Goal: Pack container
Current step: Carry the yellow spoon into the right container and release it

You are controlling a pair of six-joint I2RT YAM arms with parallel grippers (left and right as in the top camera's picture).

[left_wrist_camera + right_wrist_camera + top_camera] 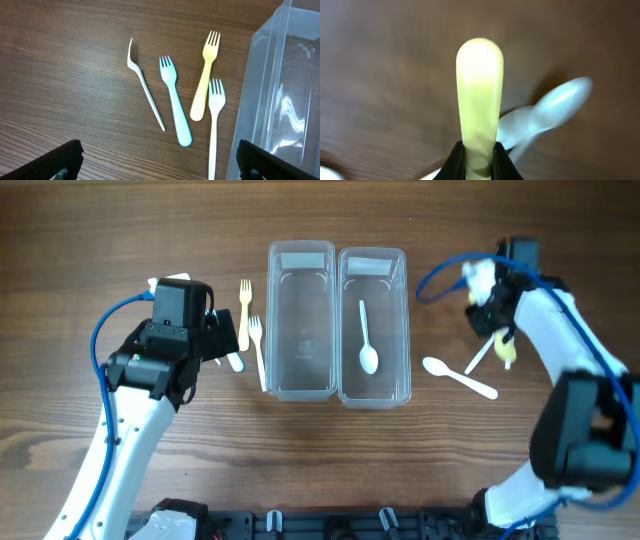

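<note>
Next, the right gripper lifts the yellow spoon and carries it to the left in the overhead view, over the container that already holds a white spoon.
Two clear plastic containers stand side by side: the left one (300,320) is empty, the right one (373,325) holds a white spoon (367,340). My left gripper (157,160) is open above the table beside several forks: a white fork (145,87), a light blue fork (175,102), a yellow fork (204,75) and another white fork (214,125). My right gripper (479,162) is shut on the handle of a pale yellow utensil (479,95), held above the table right of the containers (503,345). White spoons (458,376) lie below it.
The left container's wall (280,85) fills the right side of the left wrist view. The right arm's blue cable (440,275) loops near the right container's far corner. Bare wood table lies in front of the containers.
</note>
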